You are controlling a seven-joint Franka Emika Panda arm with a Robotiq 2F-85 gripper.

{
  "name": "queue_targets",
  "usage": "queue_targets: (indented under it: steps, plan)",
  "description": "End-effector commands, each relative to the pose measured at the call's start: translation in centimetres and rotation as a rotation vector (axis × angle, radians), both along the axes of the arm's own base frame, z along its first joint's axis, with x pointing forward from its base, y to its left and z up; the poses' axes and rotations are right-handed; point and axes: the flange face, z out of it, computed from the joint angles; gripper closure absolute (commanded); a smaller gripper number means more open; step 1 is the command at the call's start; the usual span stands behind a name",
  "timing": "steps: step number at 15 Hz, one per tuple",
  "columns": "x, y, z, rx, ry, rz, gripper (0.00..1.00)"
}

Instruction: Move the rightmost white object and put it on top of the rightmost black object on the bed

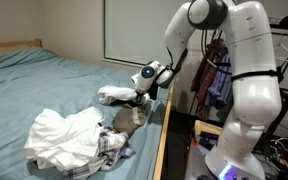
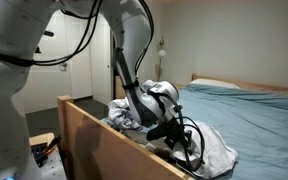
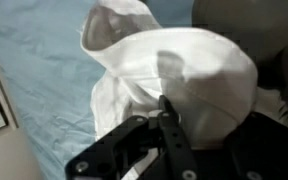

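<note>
The robot's gripper will next move toward the patterned clothes and let go of the white cloth item over the dark grey garment [image 1: 132,118] [image 3: 246,20], as the dark grey garment is between the gripper and those clothes.
My gripper [image 1: 147,80] is near the bed's side edge, shut on a white cloth item [image 1: 114,95] that it holds just above the clothes. In the wrist view the white cloth [image 3: 184,70] fills the space between the fingers [image 3: 219,120] and bulges forward. A dark grey garment [image 1: 132,118] lies right under and beside it, and its edge shows in the wrist view [image 3: 259,20]. In an exterior view the gripper [image 2: 164,125] and the white cloth [image 2: 164,95] show behind the wooden side board.
A larger pile of white and patterned clothes [image 1: 69,135] lies on the blue sheet [image 1: 44,85] nearer the camera. The wooden bed frame [image 2: 94,140] runs along the side. Clutter and cables [image 1: 274,150] stand beside the robot base.
</note>
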Motion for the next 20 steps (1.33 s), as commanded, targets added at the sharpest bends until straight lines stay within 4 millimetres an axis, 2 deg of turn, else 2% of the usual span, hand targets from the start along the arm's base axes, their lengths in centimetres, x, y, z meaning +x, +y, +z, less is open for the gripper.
queue_targets:
  steps: [1,3,4,6,13,15,20]
  plan:
    - [-4.2,0.0,0.1,0.056,0.141,0.083,0.9]
    - [-5.1,0.3,0.0,0.096,0.188,0.152,0.9]
    - [-5.0,0.8,0.2,0.125,0.19,0.191,0.56]
    - [-5.6,1.7,0.2,0.165,0.216,0.26,0.49]
    - [-9.7,5.1,-1.8,0.282,0.345,0.435,0.05]
    - [-9.7,6.5,-1.6,0.308,0.362,0.483,0.0]
    - [-8.6,10.3,-2.5,0.45,0.413,0.558,0.0]
